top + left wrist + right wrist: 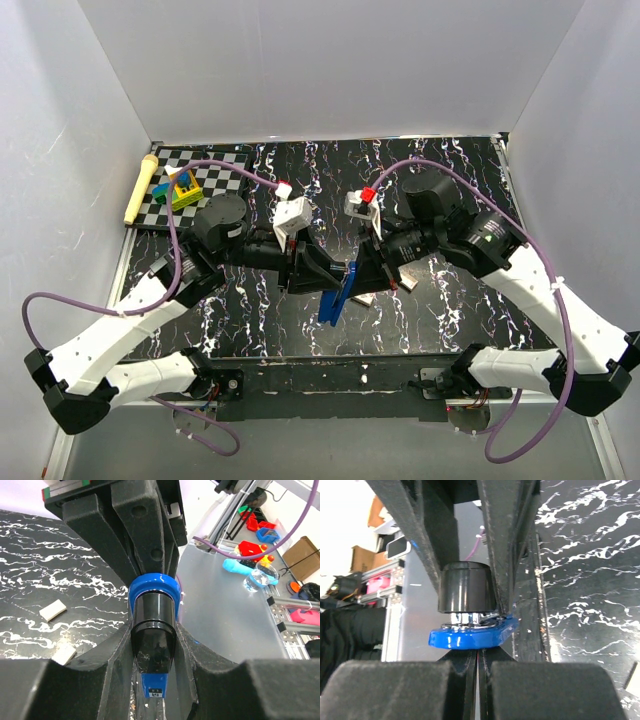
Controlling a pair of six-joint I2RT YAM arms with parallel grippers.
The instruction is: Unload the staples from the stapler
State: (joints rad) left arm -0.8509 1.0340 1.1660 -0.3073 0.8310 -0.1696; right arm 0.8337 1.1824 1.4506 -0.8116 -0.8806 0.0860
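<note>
My left gripper will swing outward, tip its fingers down and lower the stapler [336, 295] to let it go on the back mat near the checkered board, where clear surface shows.
The blue stapler [336, 295] hangs above the black marbled mat [450, 170] at the centre, one blue arm pointing down toward the near edge. My left gripper [326, 273] is shut on its black-capped body [152, 630] from the left. My right gripper [357, 270] is shut on nothing, its closed fingertips against the stapler's blue rounded end [470, 636] from the right. In the left wrist view the right gripper's closed fingers [145, 535] touch the blue end from above. Two small pale strips [52, 610] lie on the mat.
A checkered board [205, 180] with small coloured blocks [180, 190] lies at the back left, and a cream rounded bar [140, 188] lies along its left edge. White walls close in the back and both sides. Purple cables loop off both arms.
</note>
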